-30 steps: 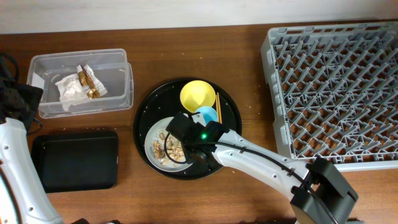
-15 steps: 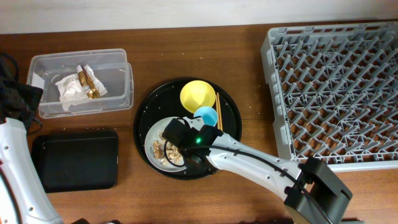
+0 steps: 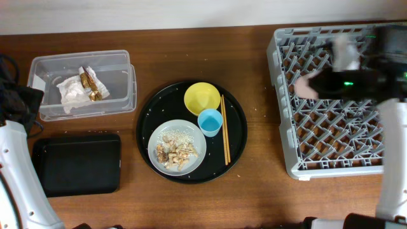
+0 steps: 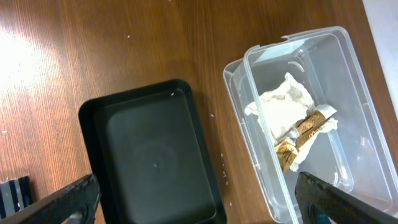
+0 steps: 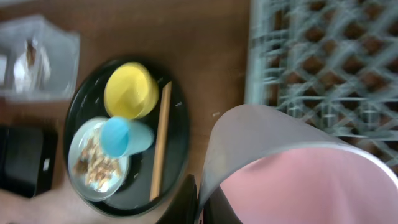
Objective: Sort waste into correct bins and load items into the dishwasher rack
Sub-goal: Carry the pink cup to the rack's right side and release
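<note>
The right gripper has the rack's empty wires below, to its right in the overhead view, so it needs to tilt and go down across the rack (image 3: pixel 356 137) to let go of the cup.
My right gripper (image 3: pixel 318 86) is shut on the small pink cup (image 3: pixel 307 87) and holds it over the left part of the grey dishwasher rack (image 3: pixel 356 137); it is blurred. In the right wrist view the pink cup (image 5: pixel 292 180) fills the lower right, with the rack (image 5: pixel 323 62) behind it. On the round black tray (image 3: pixel 235 162) sit the yellow bowl (image 3: pixel 202 98), the light-blue cup (image 3: pixel 210 122), the chopsticks (image 3: pixel 225 130) and the grey plate (image 3: pixel 158 137) with food scraps (image 3: pixel 175 150). My left gripper (image 4: pixel 199 202) is open above the flat black tray (image 4: pixel 155 155) and the clear box (image 4: pixel 348 93).
Crumpled wrappers (image 3: pixel 79 88) lie in the clear box (image 3: pixel 124 95) at the far left, and they also show in the left wrist view (image 4: pixel 292 124). The flat black tray (image 3: pixel 76 163) lies below the box. Small crumbs dot the wood between the round tray and the rack.
My right arm has left the round tray and swung right, over the rack, with the pink cup in its jaws. The plate with scraps is now uncovered. The left arm has not moved.
</note>
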You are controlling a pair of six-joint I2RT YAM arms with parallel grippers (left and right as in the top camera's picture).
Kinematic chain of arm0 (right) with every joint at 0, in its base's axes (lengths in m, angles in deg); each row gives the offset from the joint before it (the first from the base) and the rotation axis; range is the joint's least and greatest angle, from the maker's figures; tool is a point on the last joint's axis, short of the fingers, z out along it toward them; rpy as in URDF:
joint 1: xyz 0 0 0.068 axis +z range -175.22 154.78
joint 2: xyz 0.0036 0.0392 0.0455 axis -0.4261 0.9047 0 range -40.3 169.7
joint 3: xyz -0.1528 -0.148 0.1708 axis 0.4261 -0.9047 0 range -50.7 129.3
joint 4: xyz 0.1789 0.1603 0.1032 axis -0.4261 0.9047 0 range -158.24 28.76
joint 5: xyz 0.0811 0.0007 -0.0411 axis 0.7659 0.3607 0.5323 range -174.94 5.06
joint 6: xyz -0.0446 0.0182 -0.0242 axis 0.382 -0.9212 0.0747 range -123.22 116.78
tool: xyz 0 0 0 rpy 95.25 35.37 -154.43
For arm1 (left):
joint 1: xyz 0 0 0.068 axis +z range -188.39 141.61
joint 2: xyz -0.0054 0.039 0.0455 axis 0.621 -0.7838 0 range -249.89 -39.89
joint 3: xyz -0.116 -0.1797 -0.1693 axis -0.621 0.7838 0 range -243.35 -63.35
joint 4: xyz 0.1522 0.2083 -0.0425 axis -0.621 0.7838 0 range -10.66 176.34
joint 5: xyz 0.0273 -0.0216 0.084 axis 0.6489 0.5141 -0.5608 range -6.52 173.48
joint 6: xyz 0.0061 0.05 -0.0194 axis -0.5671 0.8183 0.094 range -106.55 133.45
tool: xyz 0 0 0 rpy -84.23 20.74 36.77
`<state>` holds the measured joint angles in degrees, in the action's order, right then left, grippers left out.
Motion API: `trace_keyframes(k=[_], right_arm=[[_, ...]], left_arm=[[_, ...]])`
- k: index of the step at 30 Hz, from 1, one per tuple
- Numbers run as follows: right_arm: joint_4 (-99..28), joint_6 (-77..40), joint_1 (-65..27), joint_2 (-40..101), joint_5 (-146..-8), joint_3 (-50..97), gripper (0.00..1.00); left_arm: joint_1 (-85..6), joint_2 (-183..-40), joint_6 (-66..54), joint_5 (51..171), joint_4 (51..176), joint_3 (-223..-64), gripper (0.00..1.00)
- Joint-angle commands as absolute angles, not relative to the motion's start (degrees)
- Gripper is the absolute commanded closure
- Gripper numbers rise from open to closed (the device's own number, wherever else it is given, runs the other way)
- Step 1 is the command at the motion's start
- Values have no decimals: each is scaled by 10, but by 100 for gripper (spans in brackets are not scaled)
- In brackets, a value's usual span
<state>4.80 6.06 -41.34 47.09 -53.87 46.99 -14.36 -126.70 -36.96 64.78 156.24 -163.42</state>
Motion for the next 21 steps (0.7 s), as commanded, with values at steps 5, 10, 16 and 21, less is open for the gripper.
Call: trace_keyframes(k=[5, 10, 16, 21], right_arm=[[-31, 135, -632, 606, -316, 464, 96], [-105, 178, -712, 711, -138, 464, 96], [-228, 178, -743, 821, 38, 464, 96], [-234, 178, -744, 850, -23, 464, 96]], left_arm=[[-142, -1265, -371, 642, 1561, -1636, 1], [-142, -1265, -371, 642, 1561, -1636, 1], [-142, -1265, -371, 642, 1561, -1636, 1], [-142, -1265, -371, 642, 1561, -1636, 1]])
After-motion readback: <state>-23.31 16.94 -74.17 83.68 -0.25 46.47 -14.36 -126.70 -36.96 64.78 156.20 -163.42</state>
